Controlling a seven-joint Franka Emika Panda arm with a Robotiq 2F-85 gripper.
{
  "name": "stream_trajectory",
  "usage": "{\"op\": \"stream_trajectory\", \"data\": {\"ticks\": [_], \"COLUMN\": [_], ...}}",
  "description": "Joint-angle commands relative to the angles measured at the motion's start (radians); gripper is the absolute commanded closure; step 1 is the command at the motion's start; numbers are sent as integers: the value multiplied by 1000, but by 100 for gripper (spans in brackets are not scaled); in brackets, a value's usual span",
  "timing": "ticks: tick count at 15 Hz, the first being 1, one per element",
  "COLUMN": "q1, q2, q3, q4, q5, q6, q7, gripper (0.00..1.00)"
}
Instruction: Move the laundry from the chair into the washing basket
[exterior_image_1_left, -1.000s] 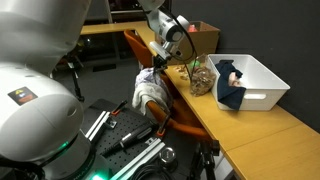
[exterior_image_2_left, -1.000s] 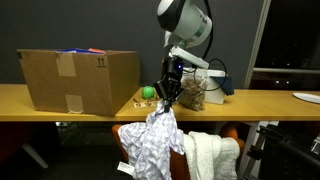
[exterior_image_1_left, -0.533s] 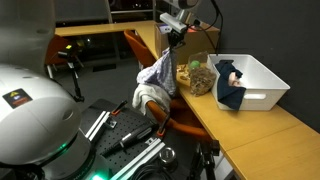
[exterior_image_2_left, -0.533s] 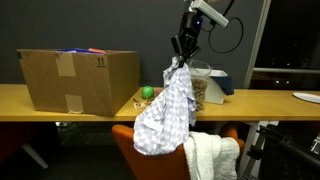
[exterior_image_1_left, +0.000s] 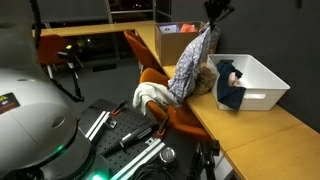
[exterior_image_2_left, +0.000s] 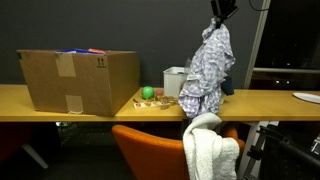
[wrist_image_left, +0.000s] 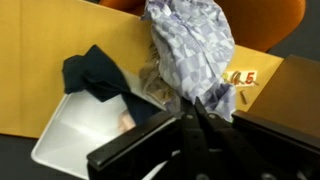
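Note:
The patterned garment (exterior_image_1_left: 193, 60) is still hanging beside the white washing basket, so the robot's gripper will stay high, move over the basket's open inside and let go of the cloth's top.
My gripper (exterior_image_1_left: 213, 17) is shut on a grey-and-white patterned garment (exterior_image_1_left: 193, 60), which hangs high above the table between the chair and the white washing basket (exterior_image_1_left: 262, 82). The gripper (exterior_image_2_left: 220, 14) and the hanging garment (exterior_image_2_left: 207, 72) also show in the other exterior view. In the wrist view the jaws (wrist_image_left: 192, 108) are pressed together on the cloth (wrist_image_left: 190, 50), with the basket (wrist_image_left: 85, 135) below. A dark blue garment (exterior_image_1_left: 229, 88) lies over the basket's near wall. A white towel (exterior_image_1_left: 155, 94) stays draped on the orange chair (exterior_image_1_left: 175, 112).
A cardboard box (exterior_image_2_left: 75, 80) stands on the wooden table (exterior_image_2_left: 70, 102), with a green ball (exterior_image_2_left: 148, 93) and small items next to it. A clear plastic bag (exterior_image_1_left: 204, 78) stands beside the basket. Black equipment lies on a black board by the chair.
My gripper has lifted the patterned garment off the chair, up and across toward the basket. The towel on the chair has been pulled up at its top edge.

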Motion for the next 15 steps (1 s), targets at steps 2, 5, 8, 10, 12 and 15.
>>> {"op": "stream_trajectory", "data": {"ticks": [2, 5, 8, 10, 12, 15], "q1": [-81, -143, -199, -222, -237, -259], "q2": [-35, -25, 6, 47, 93, 170], "q3": [-81, -138, -184, -200, -201, -183], "q4": [130, 206, 276, 345, 435, 581], "q5": [-122, -193, -222, -230, -220, -142], "q6": [-96, -147, -137, -108, -67, -17], "q7": [0, -17, -38, -37, -30, -27], "gripper": [99, 99, 99, 99, 99, 99]}}
